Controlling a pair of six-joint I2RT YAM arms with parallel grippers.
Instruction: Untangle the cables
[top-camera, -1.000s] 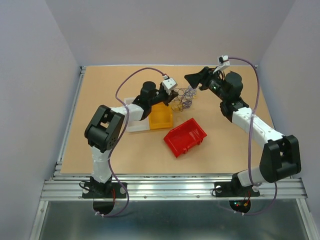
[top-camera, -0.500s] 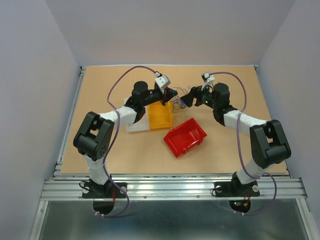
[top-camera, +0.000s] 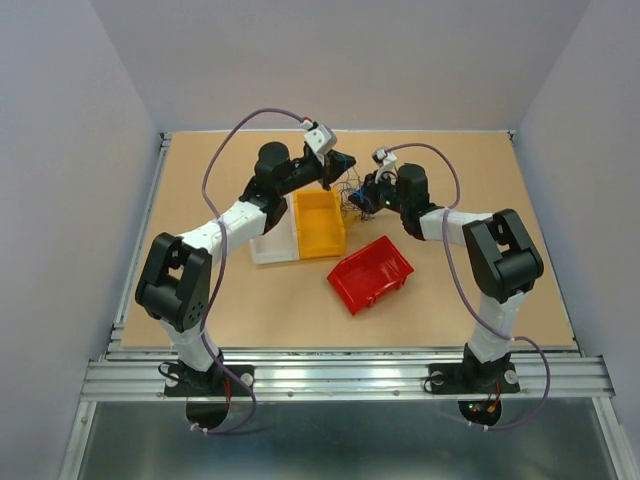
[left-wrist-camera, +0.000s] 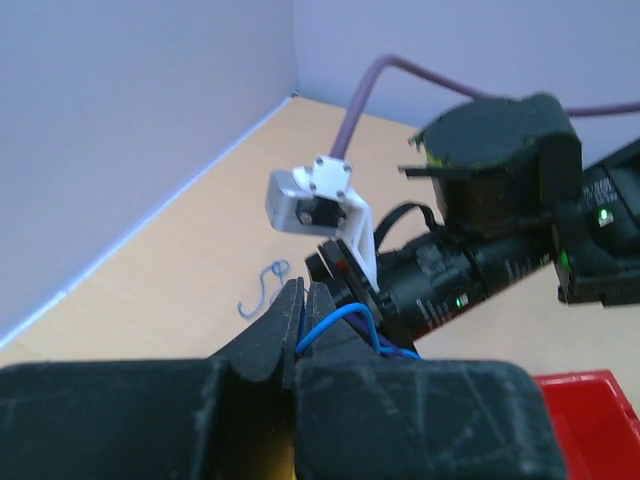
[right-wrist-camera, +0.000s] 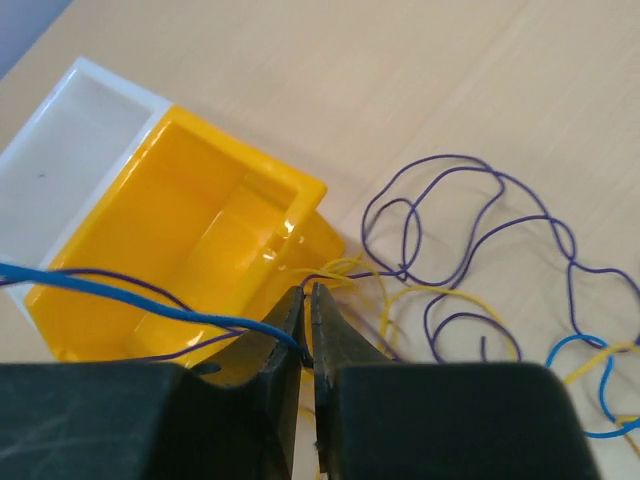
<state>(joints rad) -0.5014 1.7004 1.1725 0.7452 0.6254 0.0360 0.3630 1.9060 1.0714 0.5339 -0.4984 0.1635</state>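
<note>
Next, my left gripper moves back and down into the white bin (top-camera: 277, 242) to release the piece of cable, since the bin lies below the gripper, leftward in the top view.
The cables (top-camera: 352, 196) are a small tangle of thin blue, purple and yellow strands on the table just right of the yellow bin. My left gripper (top-camera: 338, 165) hangs above and left of the tangle, and my right gripper (top-camera: 364, 197) is at its right side. In the left wrist view the left gripper (left-wrist-camera: 302, 302) is shut on a blue strand (left-wrist-camera: 345, 315) that arcs out to the right. In the right wrist view the right gripper (right-wrist-camera: 307, 312) is shut on a blue strand (right-wrist-camera: 130, 293) stretched off to the left. Purple loops (right-wrist-camera: 470, 235) and yellow loops (right-wrist-camera: 445, 293) lie on the table beyond it.
A yellow bin (top-camera: 340, 228) stands beside a white bin (top-camera: 272, 248), with a red bin (top-camera: 385, 262) tilted nearer the front. Both show under the right gripper as the yellow bin (right-wrist-camera: 230, 180) and white bin (right-wrist-camera: 70, 140). A loose blue piece (left-wrist-camera: 262, 285) lies on the table.
My right arm has swung left and down to the tangle, and its gripper has gone from open to shut on a blue strand. The left arm has risen, still gripping.
</note>
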